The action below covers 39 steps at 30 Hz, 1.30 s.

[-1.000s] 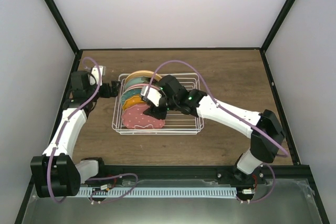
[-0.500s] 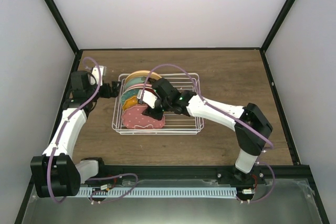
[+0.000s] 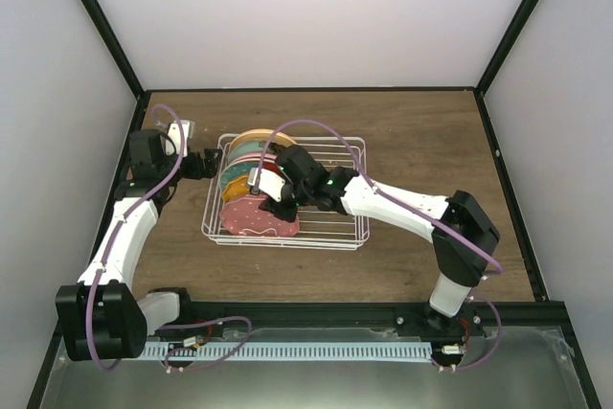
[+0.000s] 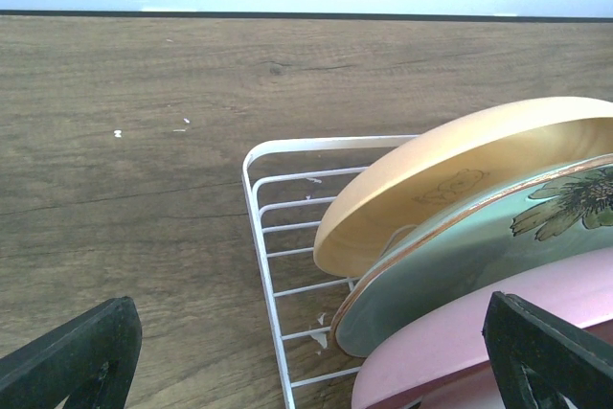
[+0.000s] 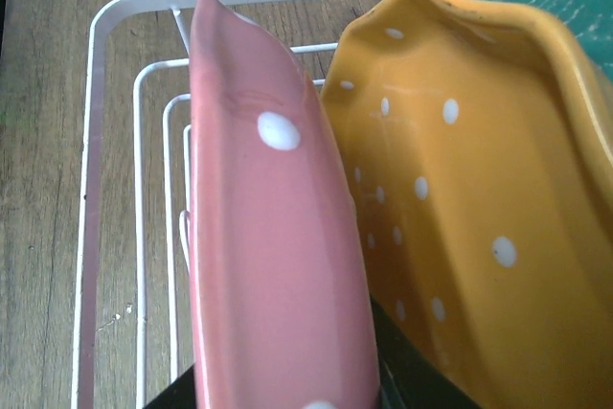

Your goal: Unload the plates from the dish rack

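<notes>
My right gripper will next lift the dotted pink plate (image 3: pixel 257 220) out of the rack. It will carry the plate past the empty wires and lower it onto the bare tabletop, clear of the rack.
The white wire dish rack (image 3: pixel 337 233) stands mid-table with several plates upright in its left half. The dotted pink plate (image 3: pixel 257 220) is nearest the front, the dotted orange plate (image 3: pixel 240 190) behind it, and the pale yellow plate (image 3: pixel 257 138) at the back. My right gripper (image 3: pixel 272 200) straddles the dotted pink plate's rim (image 5: pixel 278 265), one finger against each face. The orange plate (image 5: pixel 460 189) is just behind it. My left gripper (image 3: pixel 205 165) is open at the rack's left end (image 4: pixel 261 227), facing the yellow (image 4: pixel 460 170), teal flowered (image 4: pixel 479 246) and plain pink (image 4: pixel 498 332) plates.
The right half of the rack (image 3: pixel 335 165) holds only wires. Brown wooden table (image 3: pixel 421 131) lies around the rack. Black frame posts and pale walls close in the back and sides. The right arm (image 3: pixel 402 203) stretches across the rack from the right.
My right gripper moved left and lower onto the dotted pink plate's rim. The rack has shifted slightly to the left. The left arm has not moved.
</notes>
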Tool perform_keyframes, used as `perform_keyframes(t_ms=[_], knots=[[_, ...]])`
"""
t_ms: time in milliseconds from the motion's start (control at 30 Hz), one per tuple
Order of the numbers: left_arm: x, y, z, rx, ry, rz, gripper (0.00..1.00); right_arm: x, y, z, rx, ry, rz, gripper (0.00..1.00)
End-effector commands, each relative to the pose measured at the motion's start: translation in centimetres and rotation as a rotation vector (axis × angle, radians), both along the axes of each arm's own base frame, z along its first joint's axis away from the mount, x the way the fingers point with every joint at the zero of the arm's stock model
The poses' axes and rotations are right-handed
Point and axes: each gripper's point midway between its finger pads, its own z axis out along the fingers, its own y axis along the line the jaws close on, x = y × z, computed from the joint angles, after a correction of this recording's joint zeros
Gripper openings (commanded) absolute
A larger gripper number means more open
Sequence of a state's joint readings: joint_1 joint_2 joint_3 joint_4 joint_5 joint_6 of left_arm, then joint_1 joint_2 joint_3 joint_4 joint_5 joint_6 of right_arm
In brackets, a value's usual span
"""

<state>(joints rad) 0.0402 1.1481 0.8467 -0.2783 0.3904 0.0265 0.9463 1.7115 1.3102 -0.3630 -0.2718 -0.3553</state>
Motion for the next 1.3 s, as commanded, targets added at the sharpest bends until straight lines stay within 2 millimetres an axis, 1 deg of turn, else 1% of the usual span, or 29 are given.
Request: perform_keyframes(t_ms=[0,267,367,467,567,600,633,667,733,767,833,900,933,1000,1033,1067,1100,1167,1233,1267], knots=[[0.0,-0.4,0.8,-0.009,-0.032,-0.019,1.0,0.7,0.1,7.2,0.119,-0.112,-0.036,0.02],[0.2,-0.3,1.2,-0.017,-0.036,-0.011,1.0,0.6,-1.0,12.4,0.169,-0.193,-0.051,0.01],[0.4,-0.3,1.5,-0.021,-0.043,-0.005,1.0,0.1,-1.6,15.0,0.214,-0.192,-0.057,0.01],[0.6,-0.3,2.0,-0.026,-0.052,-0.003,1.0,-0.8,-2.2,18.2,0.272,-0.187,-0.059,0.01],[0.8,-0.2,2.5,-0.03,-0.06,0.003,1.0,-1.4,-3.3,21.7,0.325,-0.192,-0.075,0.01],[0.8,-0.3,2.7,-0.033,-0.064,0.002,1.0,-1.4,-3.8,23.0,0.347,-0.193,-0.086,0.01],[0.9,-0.3,2.9,-0.036,-0.068,0.005,1.0,-1.2,-4.5,24.9,0.382,-0.197,-0.1,0.01],[1.0,-0.3,3.1,-0.038,-0.073,0.006,1.0,-0.7,-5.3,26.3,0.414,-0.189,-0.122,0.01],[1.3,-0.4,3.5,-0.046,-0.08,0.003,1.0,1.5,-7.6,29.2,0.498,-0.145,-0.194,0.01],[1.4,-0.4,3.6,-0.049,-0.082,0.003,1.0,3.1,-9.2,30.5,0.54,-0.136,-0.246,0.01],[1.8,-0.5,3.8,-0.055,-0.082,-0.004,1.0,6.8,-13.0,32.5,0.631,-0.119,-0.376,0.01],[2.1,-0.6,3.8,-0.057,-0.08,-0.009,1.0,10.7,-17.4,33.7,0.72,-0.11,-0.515,0.01],[2.3,-0.6,3.8,-0.059,-0.079,-0.01,1.0,12.8,-19.7,33.6,0.751,-0.093,-0.584,0.01],[2.6,-0.6,3.9,-0.064,-0.075,-0.011,1.0,16.7,-24.3,32.3,0.805,-0.024,-0.731,0.01],[2.8,-0.7,4.0,-0.065,-0.077,-0.011,1.0,18.8,-27.6,31.2,0.831,0.013,-0.823,0.01],[2.9,-0.7,4.1,-0.069,-0.077,-0.011,1.0,20.0,-29.2,30.0,0.857,0.075,-0.881,0.01],[3.1,-0.7,4.2,-0.073,-0.076,-0.011,1.0,21.3,-31.4,28.3,0.88,0.128,-0.943,0.01],[3.3,-0.7,4.4,-0.077,-0.078,-0.007,1.0,23.1,-36.0,24.8,0.928,0.232,-1.069,0.01],[3.5,-0.7,4.5,-0.083,-0.08,-0.007,1.0,24.2,-39.3,20.7,0.945,0.337,-1.17,0.01],[3.6,-0.7,4.5,-0.085,-0.079,-0.006,1.0,24.5,-40.4,18.8,0.943,0.385,-1.197,0.01]])
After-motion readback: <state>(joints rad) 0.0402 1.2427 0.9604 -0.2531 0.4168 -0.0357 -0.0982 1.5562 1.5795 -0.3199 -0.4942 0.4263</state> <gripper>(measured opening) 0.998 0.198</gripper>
